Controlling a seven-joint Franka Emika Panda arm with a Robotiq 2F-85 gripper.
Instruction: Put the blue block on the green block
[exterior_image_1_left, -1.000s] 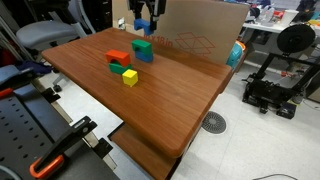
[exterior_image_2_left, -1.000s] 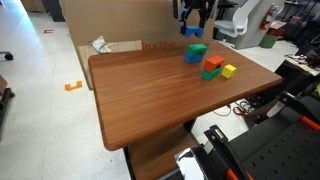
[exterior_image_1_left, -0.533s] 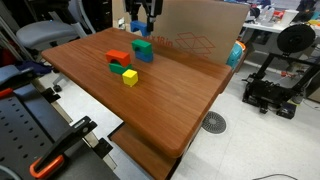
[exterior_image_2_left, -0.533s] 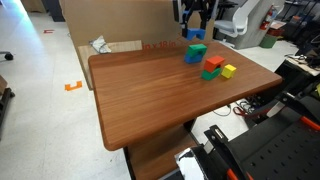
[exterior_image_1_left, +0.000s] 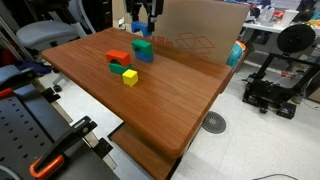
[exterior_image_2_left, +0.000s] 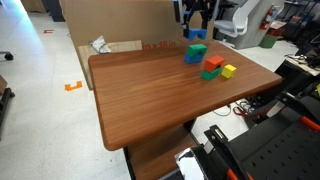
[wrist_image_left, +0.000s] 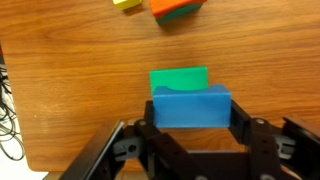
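My gripper next moves toward the red block and down onto the green block's top (wrist_image_left: 180, 78) to release, because green shows beyond the blue block that way.
My gripper (wrist_image_left: 192, 112) is shut on the blue block (wrist_image_left: 190, 107), whose arch notch shows at its far edge. It holds the block in the air at the back of the table, just above the green block (wrist_image_left: 178, 78). In both exterior views the gripper (exterior_image_1_left: 140, 24) (exterior_image_2_left: 194, 30) hangs over the green block (exterior_image_1_left: 141, 45) (exterior_image_2_left: 198, 49) with the blue block (exterior_image_1_left: 138, 27) (exterior_image_2_left: 194, 34) between its fingers, apart from the green top.
A second blue piece (exterior_image_1_left: 147, 56) (exterior_image_2_left: 191, 57) lies under the green block. A red block (exterior_image_1_left: 118, 57), a flat green piece (exterior_image_1_left: 118, 68) and a yellow cube (exterior_image_1_left: 130, 77) sit close by. A cardboard box (exterior_image_1_left: 205, 35) stands behind the table.
The gripper with the blue block has shifted only slightly above the green block. The blocks on the table have not moved.
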